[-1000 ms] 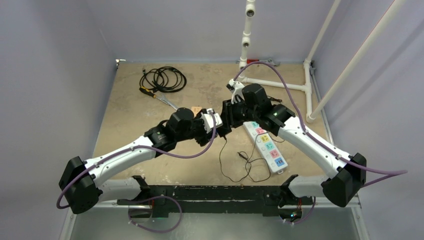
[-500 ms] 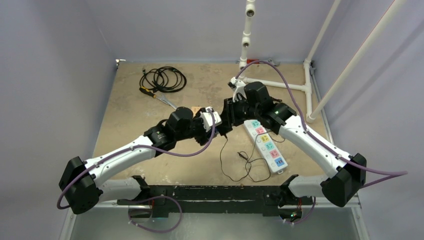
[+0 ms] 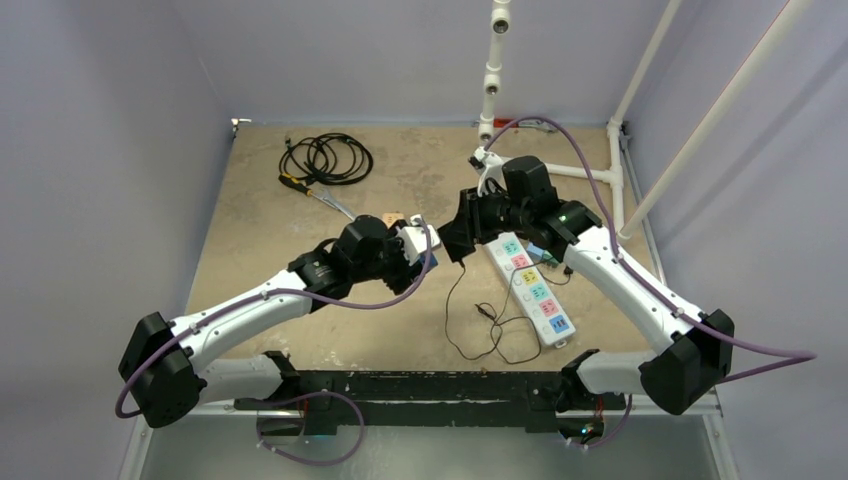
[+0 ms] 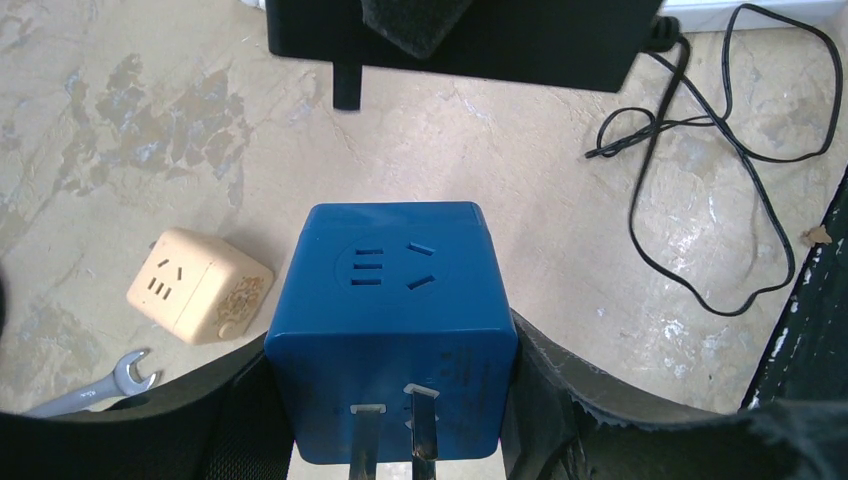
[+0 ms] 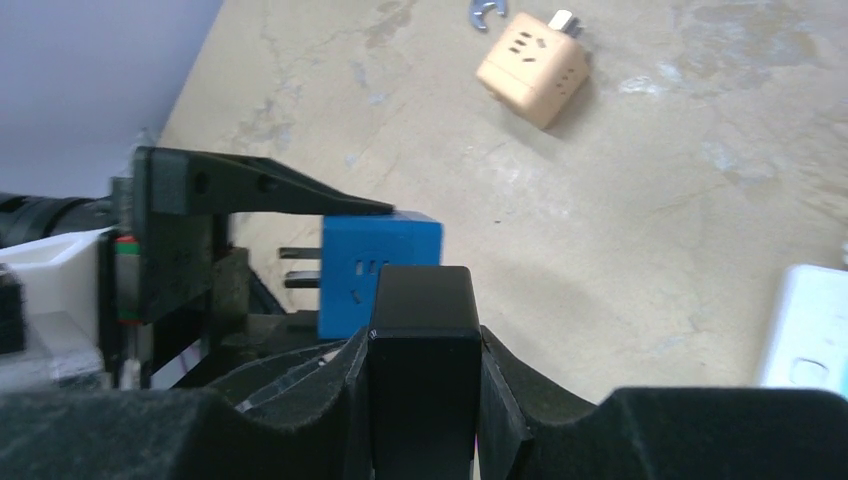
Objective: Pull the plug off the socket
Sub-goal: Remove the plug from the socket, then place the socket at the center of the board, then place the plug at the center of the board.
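Observation:
The plug is clear of the socket (image 4: 390,340), so next I need to tip my left gripper downward and lower it onto the bare table at the near side of the beige cube socket.
My left gripper (image 3: 418,250) (image 4: 390,400) is shut on the blue cube socket (image 4: 390,340), held above the table with its two metal prongs pointing back at the wrist. My right gripper (image 3: 458,232) (image 5: 420,370) is shut on the black plug block (image 5: 420,350). The plug (image 4: 450,35) sits clear of the socket, with a gap of bare table between them and one black pin showing. In the right wrist view the blue socket (image 5: 375,255) lies just beyond the plug. The plug's thin black cable (image 3: 480,320) trails down onto the table.
A beige cube socket (image 3: 392,220) (image 4: 198,285) (image 5: 532,68) lies on the table with a wrench (image 4: 90,390) beside it. A white power strip (image 3: 532,290) lies at the right. A coiled black cable (image 3: 325,157) and a screwdriver (image 3: 315,192) lie at the back left, and white pipes (image 3: 560,170) at the back right.
My right gripper has drawn back to the right with the black plug, opening a gap from the blue socket. My left gripper has stayed nearly still.

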